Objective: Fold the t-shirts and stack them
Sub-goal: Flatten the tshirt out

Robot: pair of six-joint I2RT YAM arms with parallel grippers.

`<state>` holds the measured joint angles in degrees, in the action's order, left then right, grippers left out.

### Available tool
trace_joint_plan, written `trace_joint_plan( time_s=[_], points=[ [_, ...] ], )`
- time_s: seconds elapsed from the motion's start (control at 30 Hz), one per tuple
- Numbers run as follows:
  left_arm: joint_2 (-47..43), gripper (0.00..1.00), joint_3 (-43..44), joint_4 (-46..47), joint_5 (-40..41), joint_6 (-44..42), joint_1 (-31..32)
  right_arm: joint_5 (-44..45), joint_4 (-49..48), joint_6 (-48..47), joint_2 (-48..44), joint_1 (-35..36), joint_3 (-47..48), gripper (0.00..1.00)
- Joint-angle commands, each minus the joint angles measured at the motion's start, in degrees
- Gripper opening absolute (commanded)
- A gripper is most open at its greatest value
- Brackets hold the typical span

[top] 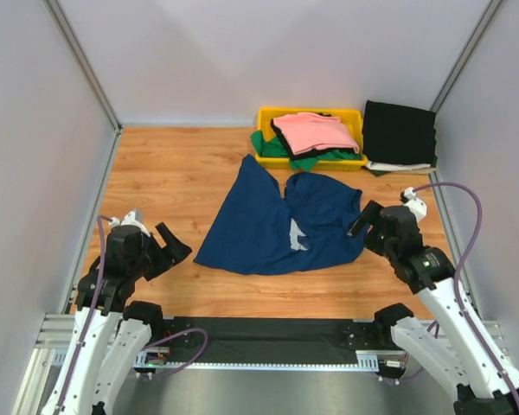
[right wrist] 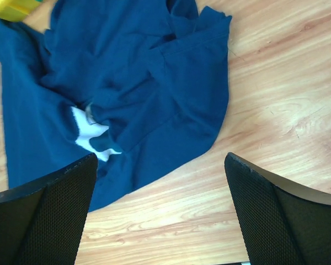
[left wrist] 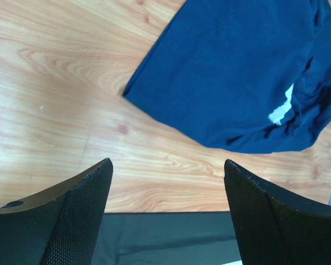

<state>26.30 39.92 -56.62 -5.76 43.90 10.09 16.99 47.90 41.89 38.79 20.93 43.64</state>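
I should move my right gripper outward and down next, onto the inner edge of the shirt's folded flap (top: 339,209) (right wrist: 176,58), because that edge is below my gripper and outward of it.
A large navy blue t-shirt (top: 272,225) lies crumpled on the wooden table, with a bit of white print (top: 298,239) showing in its folds. My left gripper (top: 177,246) hovers open just left of the shirt's lower left corner, holding nothing. The left wrist view shows the navy shirt (left wrist: 237,77) ahead of the left gripper (left wrist: 165,163). Off the shirt's right edge my right gripper (top: 363,220) also stands open and empty. In the right wrist view the navy shirt (right wrist: 127,83) spreads ahead and to the left of the right gripper (right wrist: 161,157). More t-shirts sit in the bin: pink (top: 316,131) on top, over green (top: 272,147).
The yellow bin (top: 265,112) stands at the back centre. A black folded cloth (top: 400,131) lies over something white at the back right. Grey walls close in both sides and the back. A black strip (top: 268,328) runs along the table's near edge.
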Motion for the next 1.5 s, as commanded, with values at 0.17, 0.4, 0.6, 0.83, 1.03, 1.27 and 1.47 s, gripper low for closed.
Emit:
trace_joint_plan(
  time_s=[0.17, 0.4, 0.6, 0.83, 1.03, 1.27, 1.47],
  points=[
    [12.44, 0.86, -5.46, 14.32, -2.77, -0.48, -0.07, -4.59, -9.57, -1.19, 17.18, -2.99, 0.39, 0.91],
    [21.32, 0.85, -8.19, 23.39, -2.94, -1.45, -0.07, -1.01, -10.37, -6.64, 38.96, -4.67, 11.98, 0.8],
    [25.63, 0.84, -10.04, 27.17, -3.12, -2.24, -0.07, 1.37, -11.95, -8.31, 48.92, -5.9, 16.12, 0.7],
    [29.93, 0.81, -12.67, 32.97, -5.75, -1.71, -0.07, 1.11, -12.92, -9.37, 52.8, -7.83, 17.18, 0.26],
    [34.07, 0.78, -13.64, 37.98, -8.13, -1.1, -0.07, 1.2, -12.48, -10.16, 50.52, -8.18, 16.39, 0.0],
    [37.68, 0.74, -14.17, 38.6, -7.96, -0.04, 1.59, 0.59, -10.11, -10.69, 42.45, -9.58, 14.2, 0.0],
    [41.8, 0.14, -14.96, 44.57, -9.35, 1.63, 3.18, -1.43, -8.7, -11.13, 35.23, -12.49, 11.21, 0.0]
  ],
)
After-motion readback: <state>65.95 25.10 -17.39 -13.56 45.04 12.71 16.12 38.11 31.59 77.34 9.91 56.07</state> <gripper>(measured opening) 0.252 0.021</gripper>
